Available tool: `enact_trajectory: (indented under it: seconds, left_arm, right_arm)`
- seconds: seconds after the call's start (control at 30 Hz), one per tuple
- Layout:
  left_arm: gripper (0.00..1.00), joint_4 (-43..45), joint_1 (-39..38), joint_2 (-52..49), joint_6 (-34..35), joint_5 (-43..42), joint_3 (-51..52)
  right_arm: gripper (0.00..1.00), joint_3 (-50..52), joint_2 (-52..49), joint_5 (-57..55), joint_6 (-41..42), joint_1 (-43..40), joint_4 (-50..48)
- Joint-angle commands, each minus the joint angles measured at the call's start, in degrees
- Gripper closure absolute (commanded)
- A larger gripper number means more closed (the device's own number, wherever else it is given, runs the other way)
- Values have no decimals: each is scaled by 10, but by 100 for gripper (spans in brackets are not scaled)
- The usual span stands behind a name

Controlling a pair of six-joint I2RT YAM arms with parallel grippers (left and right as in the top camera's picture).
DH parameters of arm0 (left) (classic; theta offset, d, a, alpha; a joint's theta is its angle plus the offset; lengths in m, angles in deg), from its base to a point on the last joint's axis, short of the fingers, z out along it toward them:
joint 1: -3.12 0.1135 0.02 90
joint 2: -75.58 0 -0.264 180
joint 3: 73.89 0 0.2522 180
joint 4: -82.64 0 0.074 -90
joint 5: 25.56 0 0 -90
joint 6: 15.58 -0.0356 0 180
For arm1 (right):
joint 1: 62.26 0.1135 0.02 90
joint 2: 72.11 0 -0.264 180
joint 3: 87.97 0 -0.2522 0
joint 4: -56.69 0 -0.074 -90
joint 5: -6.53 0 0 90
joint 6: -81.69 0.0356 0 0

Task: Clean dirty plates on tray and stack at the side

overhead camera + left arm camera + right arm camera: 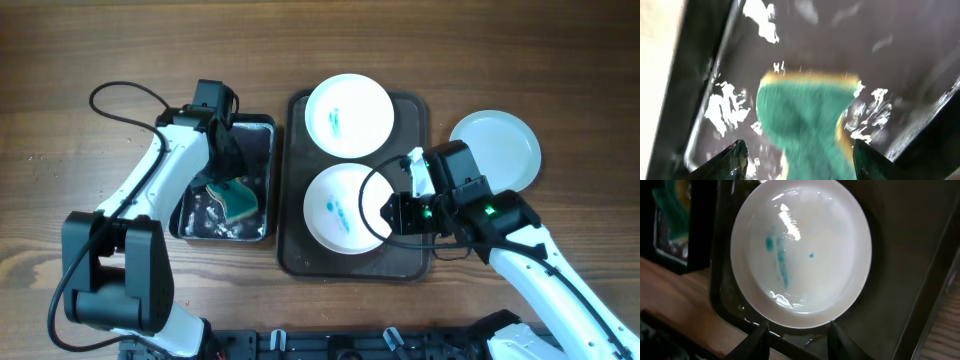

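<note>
My left gripper moves down into the black tub next and closes across the narrow part of the green and yellow sponge, since its open fingers straddle the sponge.
Two white plates with blue smears lie on the dark tray: one at the far end, one at the near end. A clean white plate lies on the table to the right of the tray. My right gripper is open at the near plate's right rim; in the right wrist view its fingers sit just off the edge of that plate. A green and yellow sponge lies in the black tub. My left gripper is open just over the sponge, a finger on each side.
The black tub with foamy water stands left of the tray. The tray's raised rim runs under my right fingers. Bare wood table lies around both. Cables loop off each arm.
</note>
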Motion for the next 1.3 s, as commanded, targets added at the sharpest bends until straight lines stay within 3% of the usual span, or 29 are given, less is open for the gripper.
enact_trajectory:
  seconds: [0.0, 0.13, 0.2, 0.4, 0.63, 0.77, 0.9, 1.13, 1.27]
  left_arm:
    - [36, -15, -3, 3, -4, -51, 3]
    - [40, 23, -3, 3, -2, -54, 40]
    - [50, 53, -2, 3, -2, -53, 66]
    - [96, 134, -3, 0, 2, -54, 127]
    - [96, 82, -2, 20, 0, -57, 92]
    - [96, 7, -3, 49, -25, -61, 20]
    - [96, -58, -3, 75, -48, -85, -56]
    - [96, -88, -13, 102, -50, -154, -103]
    - [96, -87, -41, 104, -50, -154, -103]
  right_arm:
    - [48, -10, -4, -95, 92, 0, 10]
    - [45, -10, -4, -115, 96, 0, 12]
    - [45, -9, -4, -115, 90, 0, 12]
    - [44, -3, -4, -116, 78, 0, 27]
    - [45, -3, -26, -114, 72, -33, 22]
    - [46, -3, -92, 6, -24, -80, -28]
    - [61, -4, -169, 49, -32, -94, -64]
    - [67, -3, -262, 21, -18, -80, -137]
    - [85, -3, -294, 21, -18, -80, -158]
